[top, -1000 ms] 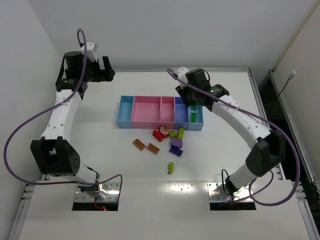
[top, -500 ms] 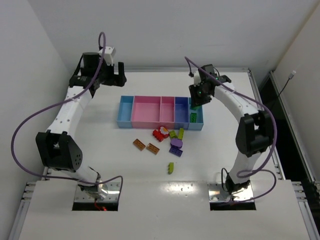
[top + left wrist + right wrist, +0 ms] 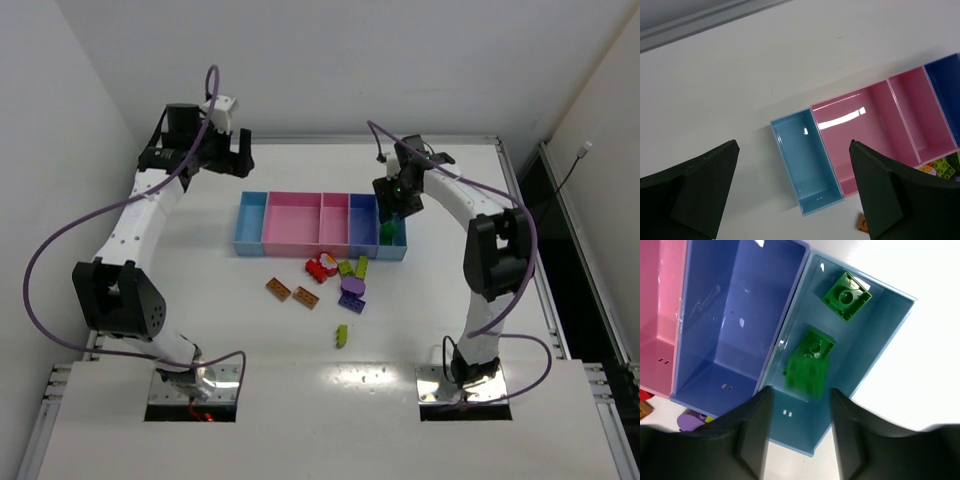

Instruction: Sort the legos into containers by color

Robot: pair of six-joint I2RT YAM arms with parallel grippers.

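Observation:
The robot's left gripper will pull back while turning, and go down with its fingers on either side of the long sides of the orange brick that is farther from the red bricks.
The joined bins (image 3: 300, 240) lie mid-table: light blue ends, pink middle, one blue-violet. My right gripper (image 3: 394, 212) hangs open over the right light-blue bin (image 3: 875, 340). A blurred green brick (image 3: 807, 376) sits just beyond its fingertips, clear of both. Two more green bricks (image 3: 846, 295) lie in that bin. The blue-violet bin (image 3: 735, 315) beside it is bare. My left gripper (image 3: 236, 158) is open and empty, high above the left light-blue bin (image 3: 805, 160). Red (image 3: 320, 267), yellow-green (image 3: 346, 267), purple (image 3: 352, 288) and orange (image 3: 278, 289) bricks lie loose in front of the bins.
A lone yellow-green brick (image 3: 341, 335) lies nearer the arm bases. A second orange brick (image 3: 306, 297) lies beside the first. The pink bins (image 3: 860, 135) show nothing inside. A raised rail (image 3: 510, 200) runs along the table's right edge.
My right arm has folded back so its wrist stands over the right end bin, and the green brick is now out of its jaws. My left gripper has swung right, towards the bins.

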